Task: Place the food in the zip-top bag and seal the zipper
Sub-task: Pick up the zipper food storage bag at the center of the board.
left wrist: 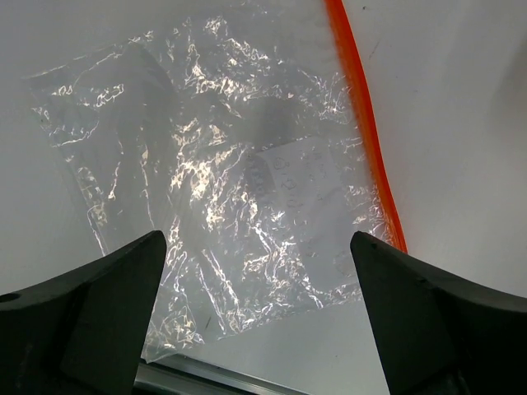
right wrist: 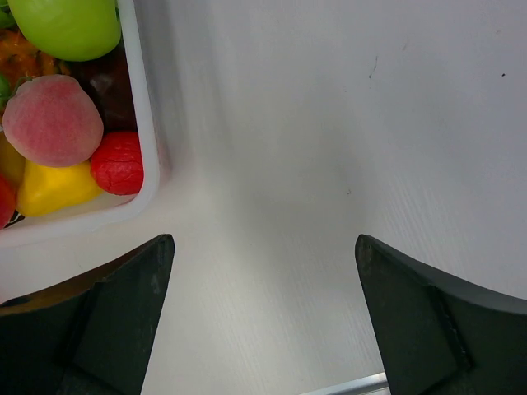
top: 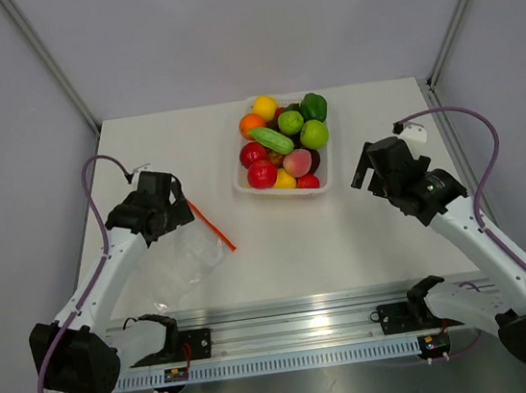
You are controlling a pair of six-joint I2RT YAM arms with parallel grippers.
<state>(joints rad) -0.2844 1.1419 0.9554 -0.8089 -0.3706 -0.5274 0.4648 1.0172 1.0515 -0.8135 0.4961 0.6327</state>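
My left gripper moves down and toward the right in the top view next, onto the middle of the zipper's near edge, because the bag (top: 186,260) lies flat and empty.
The food (top: 284,140) lies heaped in a white tray (top: 244,185) at the back centre: red, green, orange, yellow and pink toy fruits. The clear zip-top bag (top: 186,260) lies flat and empty on the table at the left, its orange-red zipper (top: 211,225) on its right edge. In the left wrist view the bag (left wrist: 222,181) and zipper (left wrist: 366,132) fill the frame. My left gripper (left wrist: 257,255) is open above the bag, holding nothing. My right gripper (right wrist: 263,255) is open over bare table just right of the tray's corner (right wrist: 144,148), where a pink peach (right wrist: 51,119) shows.
A metal rail (top: 291,333) runs along the near table edge between the arm bases. Grey walls close in the left, right and back sides.
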